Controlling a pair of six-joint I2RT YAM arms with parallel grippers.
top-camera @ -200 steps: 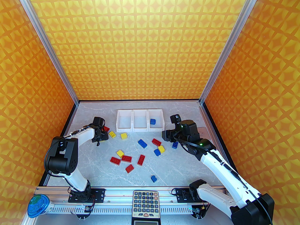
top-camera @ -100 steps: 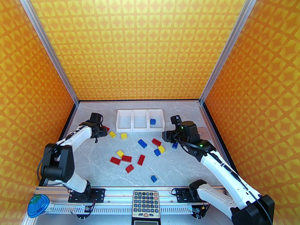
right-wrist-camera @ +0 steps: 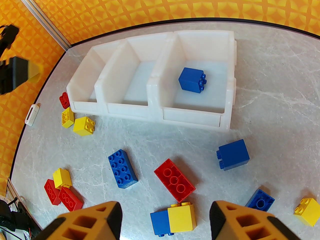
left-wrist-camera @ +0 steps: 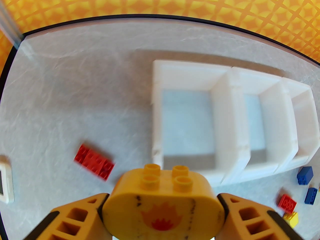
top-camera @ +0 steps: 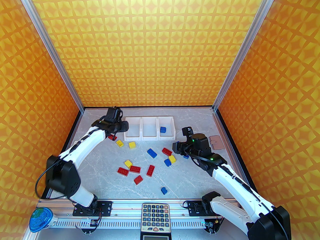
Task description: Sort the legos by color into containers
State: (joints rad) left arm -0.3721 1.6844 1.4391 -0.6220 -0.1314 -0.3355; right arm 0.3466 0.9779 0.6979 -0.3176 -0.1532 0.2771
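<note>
My left gripper holds the rounded yellow lego (left-wrist-camera: 162, 194) and next needs to move sideways, toward the middle bin, over the bottom of the empty end bin beside it, and release it.
My left gripper (left-wrist-camera: 163, 209) is shut on a rounded yellow lego (left-wrist-camera: 162, 194) with a flame print, studs up. It hovers at the left edge of the containers (top-camera: 132, 136), three joined white bins (left-wrist-camera: 225, 89). The right bin holds one blue lego (right-wrist-camera: 192, 79). My right gripper (right-wrist-camera: 163, 209) stands open above the table with nothing between its fingers, over a separate yellow and blue lego (right-wrist-camera: 181, 219) side by side. In the top view it (top-camera: 178, 147) is right of the loose pile. Several red, yellow and blue legos (top-camera: 135, 169) lie scattered in front of the bins.
A red lego (left-wrist-camera: 93, 161) lies left of the bins near a small white device (right-wrist-camera: 32, 111). A pinkish-brown pad (top-camera: 216, 142) sits at the right. A calculator (top-camera: 155, 217) and a round blue and green thing (top-camera: 40, 222) rest at the near rail. Orange walls enclose the table.
My left arm has lifted and swung back and right, from beside the red and yellow legos to the left bin's edge. The right arm pulled slightly nearer, uncovering the pad.
</note>
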